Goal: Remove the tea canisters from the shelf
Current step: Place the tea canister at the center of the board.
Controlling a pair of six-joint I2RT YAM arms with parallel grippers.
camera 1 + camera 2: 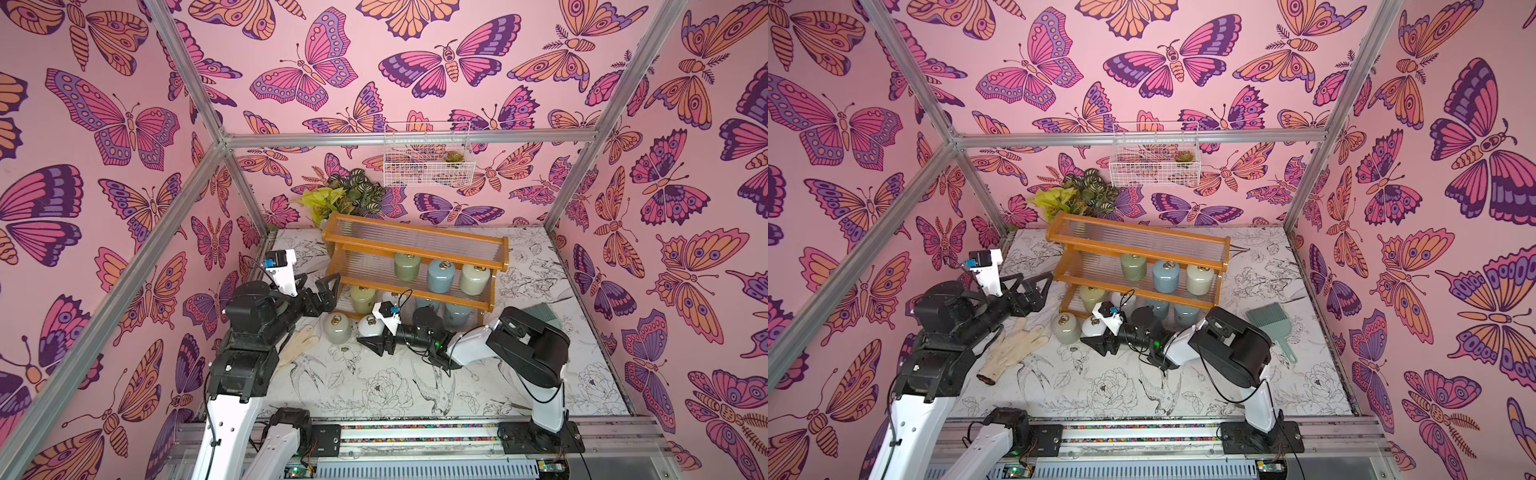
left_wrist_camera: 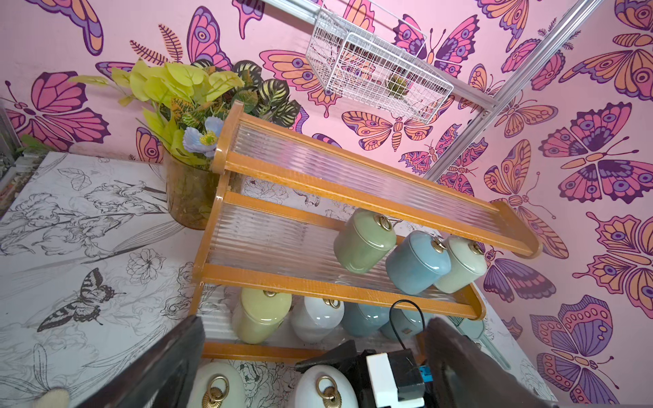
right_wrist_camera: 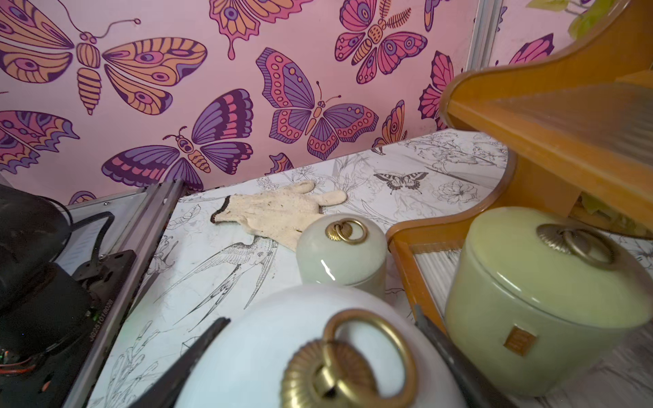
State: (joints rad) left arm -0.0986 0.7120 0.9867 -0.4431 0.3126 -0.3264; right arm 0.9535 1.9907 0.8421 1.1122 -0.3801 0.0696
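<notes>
The right gripper moves down and toward the grey-white canister (image 1: pixel 337 328) next and releases the white canister on the tabletop beside it, since that spot lies clear of the shelf.
The wooden shelf (image 1: pixel 415 254) (image 2: pixel 318 286) holds three tea canisters on its middle tier: sage green (image 1: pixel 407 266), blue (image 1: pixel 441 275) and cream (image 1: pixel 474 279). Its bottom tier carries a yellow-green one (image 1: pixel 362 298) (image 3: pixel 544 300), a white one (image 2: pixel 316 318) and blue ones (image 2: pixel 364 318). A grey-white canister (image 1: pixel 337 328) (image 3: pixel 341 254) stands on the table before the shelf. Beside it, my right gripper (image 1: pixel 372 334) (image 3: pixel 318 356) is shut on a white canister (image 1: pixel 1094 326) (image 3: pixel 265 353), its jaws against both sides. My left gripper (image 1: pixel 318 291) (image 2: pixel 314 323) hangs open and empty at the shelf's left end.
A cream knitted glove (image 1: pixel 1013 349) (image 3: pixel 279 212) lies on the table left of the canisters. A green comb-like brush (image 1: pixel 1266 324) lies right of the shelf. A vase of leaves (image 2: pixel 190 197) stands behind the shelf. A white wire basket (image 1: pixel 428 158) hangs on the back wall.
</notes>
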